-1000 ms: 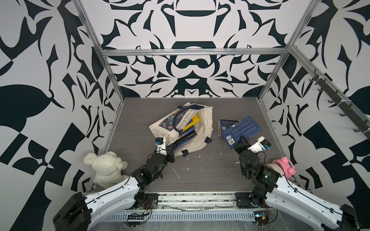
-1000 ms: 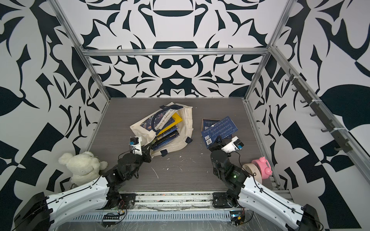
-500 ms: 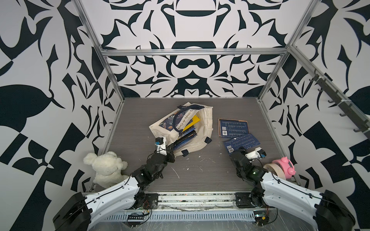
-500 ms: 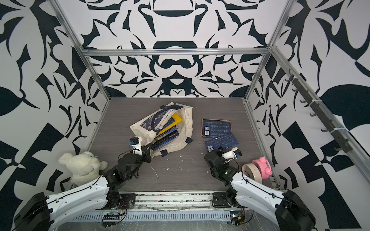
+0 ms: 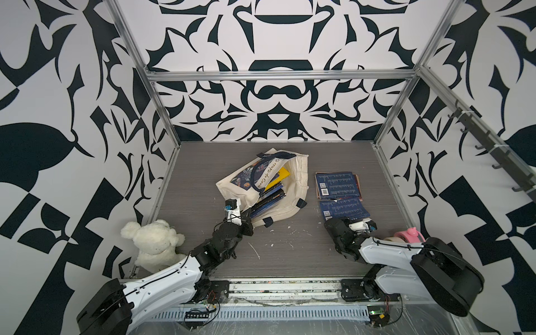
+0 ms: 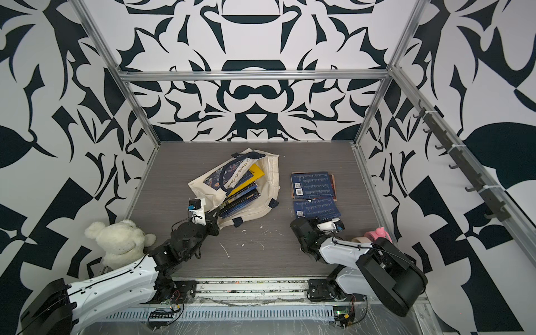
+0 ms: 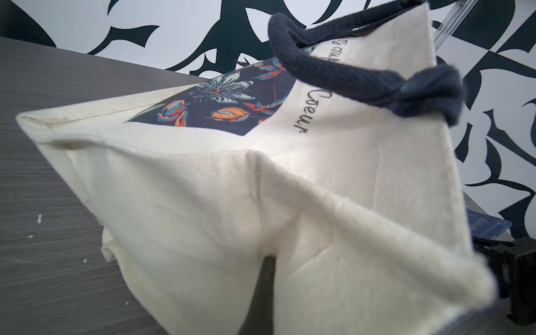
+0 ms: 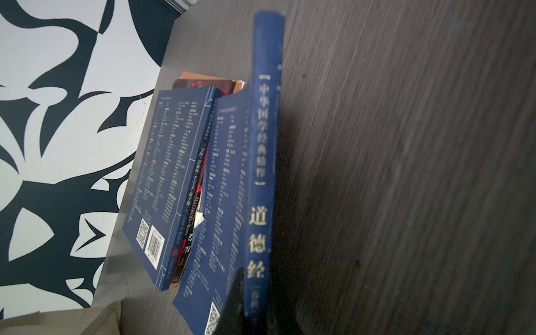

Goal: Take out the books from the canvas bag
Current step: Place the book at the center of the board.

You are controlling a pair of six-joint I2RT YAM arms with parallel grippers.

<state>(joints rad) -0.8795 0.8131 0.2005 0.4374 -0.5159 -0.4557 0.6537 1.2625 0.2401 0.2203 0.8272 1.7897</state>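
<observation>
I need to move my right gripper outward and down next, because the small stack's near edge (image 5: 338, 197) (image 8: 194, 181) lies farther outward. I should let go of the blue book once its raised spine rests on the tabletop.
The cream canvas bag (image 5: 293, 185) lies on its side mid-table, its mouth facing the front. Several books (image 5: 268, 200) sit inside it, a yellow one (image 5: 280, 176) uppermost. My left gripper (image 5: 246, 216) is shut on the bag's near cloth edge (image 7: 203, 203), which fills the left wrist view. Right of the bag, a small stack of books (image 5: 338, 185) lies on the table. Just in front of that stack is a dark blue book (image 5: 343, 208) with gold spine lettering (image 8: 262, 174). My right gripper (image 5: 338, 221) is shut on its near edge.
A white plush bear (image 5: 153, 243) sits at the front left corner. A pink tape dispenser (image 5: 409, 235) with a tape roll stands at the front right. White flecks dot the grey table (image 5: 203, 179). A rail of hooks (image 5: 490, 145) runs along the right wall.
The right arm has drawn back toward the front with the blue book, bringing it down from over the stack to just in front of it. The left arm has stayed still.
</observation>
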